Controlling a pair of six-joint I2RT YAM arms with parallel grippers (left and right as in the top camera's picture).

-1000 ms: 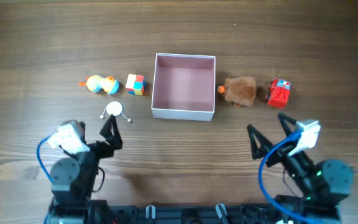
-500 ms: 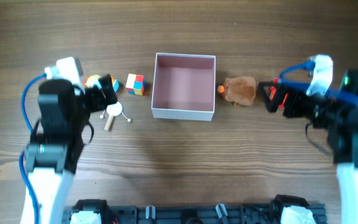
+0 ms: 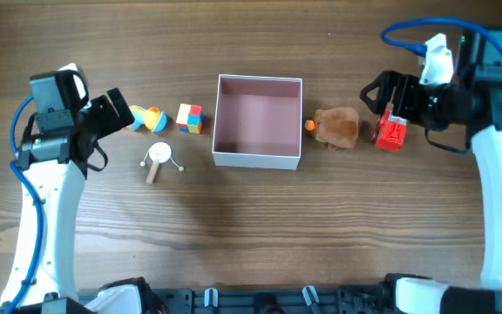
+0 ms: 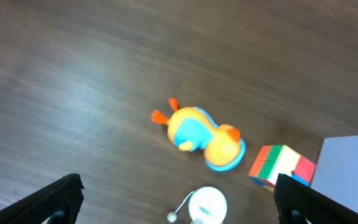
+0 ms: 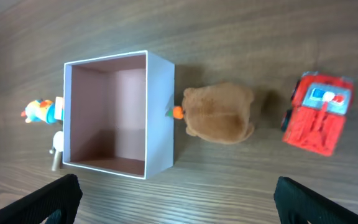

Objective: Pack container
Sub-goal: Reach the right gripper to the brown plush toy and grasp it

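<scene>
The robot's right gripper will move toward the container next and go down to the plush's body (image 3: 336,127) (image 5: 219,113), because the brown plush is closer to the empty container than the truck is.
The container (image 3: 257,160) is a square open box with white walls and a pink inside, at the table's middle. It holds nothing, and also shows in the right wrist view (image 5: 160,112). Left of it lie an orange-and-blue duck (image 3: 143,119), a colour cube (image 3: 189,118) and a small white drum toy (image 3: 159,159). Right of it lie a brown plush (image 3: 336,127) and a red truck (image 3: 391,131). My left gripper (image 3: 111,109) is open and empty, just left of the duck (image 4: 201,137). My right gripper (image 3: 382,94) is open and empty, above the truck (image 5: 319,115).
The toys and box lie in one row on a dark wooden table. The cube (image 4: 281,165) sits close to the box's left wall (image 4: 347,168). The plush (image 5: 219,115) touches the box's right wall.
Both arms have risen from the table's front edge and swung outward and back: the left to beside the duck, the right to above the truck. No toy has moved.
</scene>
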